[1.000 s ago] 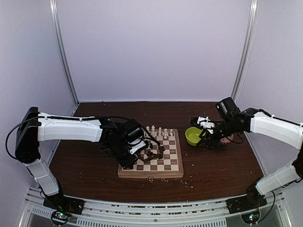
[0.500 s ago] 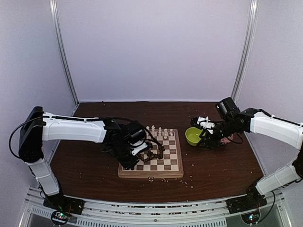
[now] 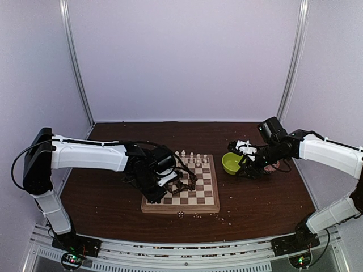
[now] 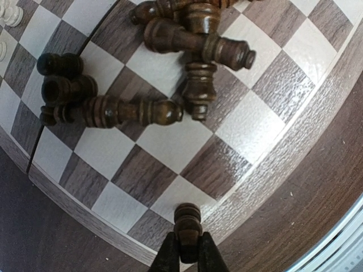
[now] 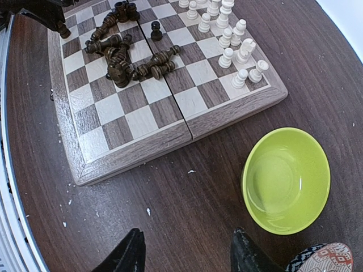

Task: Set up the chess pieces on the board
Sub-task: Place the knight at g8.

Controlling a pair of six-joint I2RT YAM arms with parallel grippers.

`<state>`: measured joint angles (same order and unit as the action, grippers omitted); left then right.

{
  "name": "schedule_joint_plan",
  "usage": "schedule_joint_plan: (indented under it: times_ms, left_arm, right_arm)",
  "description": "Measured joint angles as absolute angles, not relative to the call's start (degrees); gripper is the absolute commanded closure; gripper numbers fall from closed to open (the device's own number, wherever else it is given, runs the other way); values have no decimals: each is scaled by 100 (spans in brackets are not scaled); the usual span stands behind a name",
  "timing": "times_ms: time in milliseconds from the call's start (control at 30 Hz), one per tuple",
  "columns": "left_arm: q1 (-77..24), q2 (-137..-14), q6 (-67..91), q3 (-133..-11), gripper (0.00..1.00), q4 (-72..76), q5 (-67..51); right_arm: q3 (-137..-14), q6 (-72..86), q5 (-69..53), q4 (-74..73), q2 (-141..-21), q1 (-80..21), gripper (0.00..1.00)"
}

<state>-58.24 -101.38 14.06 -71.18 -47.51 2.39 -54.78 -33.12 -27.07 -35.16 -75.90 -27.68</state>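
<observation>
One dark piece point(image 5: 156, 30) stands clear of the heap that is below it and to its left in the top view, so I need to move my right gripper across and down onto it next.
The board point(image 3: 209, 202) lies at the table's middle; it also shows in the left wrist view point(image 4: 283, 153) and the right wrist view point(image 5: 136, 141). Cream chess pieces point(image 5: 232, 39) stand along its far side. Dark brown pieces point(image 4: 187, 68) lie tumbled in a heap near its middle. My left gripper point(image 4: 187, 249) is shut on a dark brown piece point(image 4: 188, 224), holding it over the light square next to the board's near left corner square. My right gripper point(image 5: 187, 249) is open and empty above the bare table just to the front right of the green bowl.
A lime-green bowl point(image 5: 286, 180) stands empty right of the board. A red patterned bowl point(image 5: 323, 258) sits just beyond it at the frame's corner. Pale crumbs point(image 3: 222, 218) dot the dark table in front of the board.
My left arm has shifted slightly to the right and settled over the board's near left corner. The right arm has not moved.
</observation>
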Motion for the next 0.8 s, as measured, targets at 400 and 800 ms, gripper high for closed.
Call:
schedule_joint_plan:
  times_ms: [400, 800]
  left_arm:
    - [-5830, -10180, 1406, -7159, 84, -4683, 259]
    - [-5830, -10018, 1382, -7369, 59, -4831, 401]
  right_arm:
    - [-5478, -3321, -2698, -3533, -7623, -2790, 48]
    - [-5478, -3326, -2698, -3540, -7673, -2805, 48]
